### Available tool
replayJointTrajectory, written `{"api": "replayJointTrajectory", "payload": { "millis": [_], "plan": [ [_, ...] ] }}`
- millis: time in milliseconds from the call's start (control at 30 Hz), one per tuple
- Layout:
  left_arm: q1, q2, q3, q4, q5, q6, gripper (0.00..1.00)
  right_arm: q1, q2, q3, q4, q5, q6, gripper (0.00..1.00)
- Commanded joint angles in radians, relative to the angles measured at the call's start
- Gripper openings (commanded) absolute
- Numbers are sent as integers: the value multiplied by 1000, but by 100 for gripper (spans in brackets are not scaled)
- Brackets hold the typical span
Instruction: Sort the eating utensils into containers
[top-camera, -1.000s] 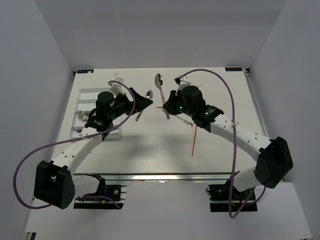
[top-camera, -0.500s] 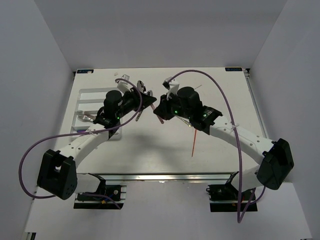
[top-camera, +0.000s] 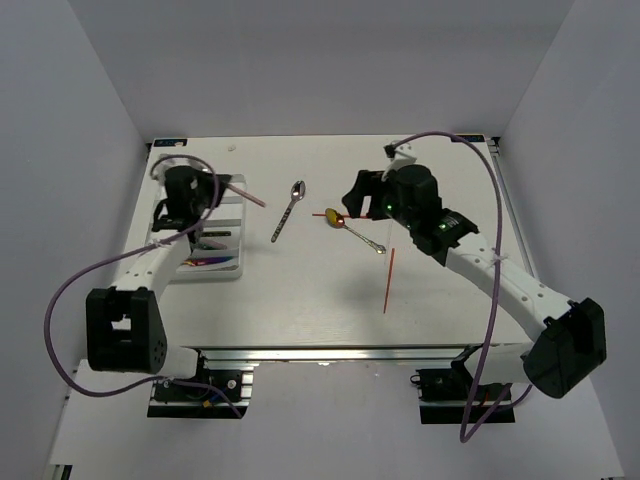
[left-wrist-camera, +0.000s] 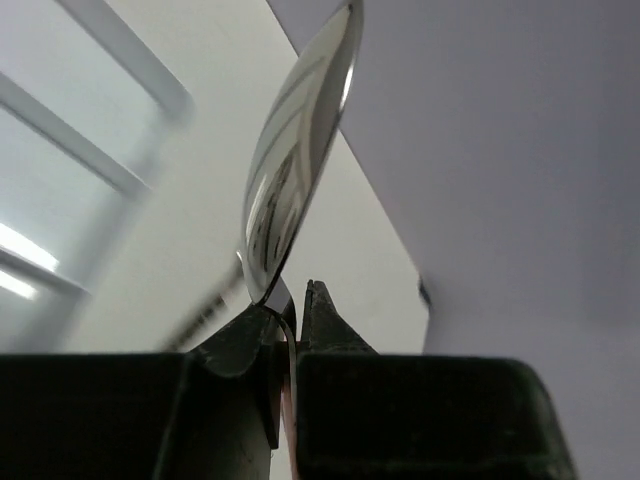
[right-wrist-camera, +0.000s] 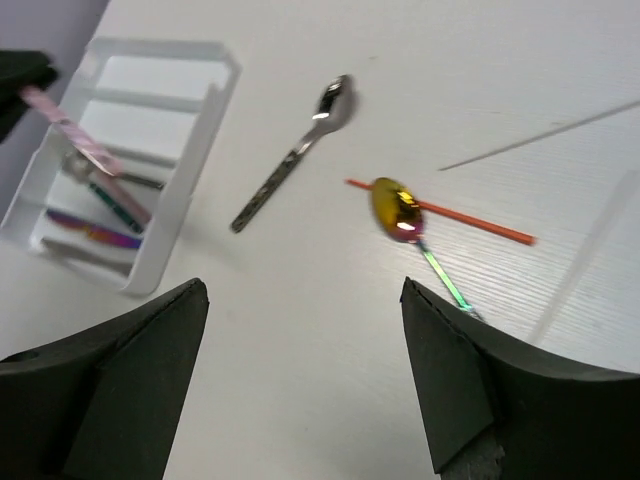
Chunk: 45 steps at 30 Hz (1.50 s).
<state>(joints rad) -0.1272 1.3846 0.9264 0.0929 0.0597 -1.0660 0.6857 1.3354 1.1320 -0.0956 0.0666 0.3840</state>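
I should next lower my left gripper and move it to the left in the top view to let go of the spoon, as the white tray's empty section beside the utensils is below.
My left gripper (top-camera: 213, 183) hovers over the white tray (top-camera: 168, 184) at the far left, shut on a spoon. Its pinkish handle (top-camera: 246, 193) sticks out to the right, and its shiny bowl (left-wrist-camera: 296, 170) rises past the fingertips (left-wrist-camera: 316, 300) in the left wrist view. Several utensils lie in the tray's compartments (right-wrist-camera: 95, 232). On the table are a silver spoon (top-camera: 290, 209), a gold-bowled spoon (top-camera: 340, 218) and a red stick (top-camera: 389, 282). My right gripper (top-camera: 352, 192) hangs open above the table (right-wrist-camera: 304, 290), holding nothing, just right of the gold-bowled spoon (right-wrist-camera: 396, 207).
A second red stick (right-wrist-camera: 470, 220) lies under the gold spoon's bowl. A thin clear stick (right-wrist-camera: 545, 132) lies further right. The tray's near wall (right-wrist-camera: 185, 195) stands between the tray and the silver spoon (right-wrist-camera: 300, 152).
The two grippers met at mid-table, and the left one shut on the spoon. It has swung left over the tray with it. The right gripper has opened and drawn back right.
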Motion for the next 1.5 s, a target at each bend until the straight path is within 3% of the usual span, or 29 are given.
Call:
{"api": "replayJointTrajectory", "payload": {
  "millis": [0, 300, 567, 667, 700, 800, 1067, 1133, 1167, 1233, 1267, 1300, 1367, 1400, 1467],
  "plan": [
    [165, 57, 20, 30, -133, -108, 0, -54, -70, -32, -29, 87, 41, 83],
    [297, 378, 253, -79, -187, -118, 0, -78, -101, -92, -36, 91, -5, 83],
    [330, 473, 227, -42, -161, -140, 1, -110, -29, -80, -7, 39, -20, 83],
    [328, 462, 183, -16, -169, -167, 15, -114, 1, -74, 5, 21, -17, 83],
    [330, 464, 181, -12, -169, -163, 32, -115, 7, -68, 5, 6, -16, 83],
    [328, 467, 181, -9, -162, -166, 57, -114, 21, -61, 5, -1, -16, 83],
    [330, 357, 127, -4, -182, -187, 74, -115, 18, -54, 2, 7, -22, 83],
    [314, 314, 138, 11, -169, -142, 76, -118, 15, -54, -1, 6, -22, 83],
    [295, 306, 156, 27, -164, -100, 83, -120, 13, -54, 0, 1, -22, 83],
    [215, 350, 292, 18, -98, 96, 90, -132, 11, -54, -4, -31, -22, 83],
    [178, 394, 377, -25, -56, 171, 98, -135, 11, -54, -9, -40, -25, 83],
    [81, 450, 616, -243, -5, 348, 98, -144, 8, -54, -15, -47, -33, 83],
    [-16, 667, 913, -530, -58, 534, 98, -155, -7, -55, -38, -48, -49, 83],
    [-110, 736, 1157, -752, -110, 692, 98, -166, -16, -58, -49, -47, -71, 83],
    [-188, 893, 1319, -907, -213, 794, 98, -179, -47, -64, -84, -50, -94, 83]
  ]
}}
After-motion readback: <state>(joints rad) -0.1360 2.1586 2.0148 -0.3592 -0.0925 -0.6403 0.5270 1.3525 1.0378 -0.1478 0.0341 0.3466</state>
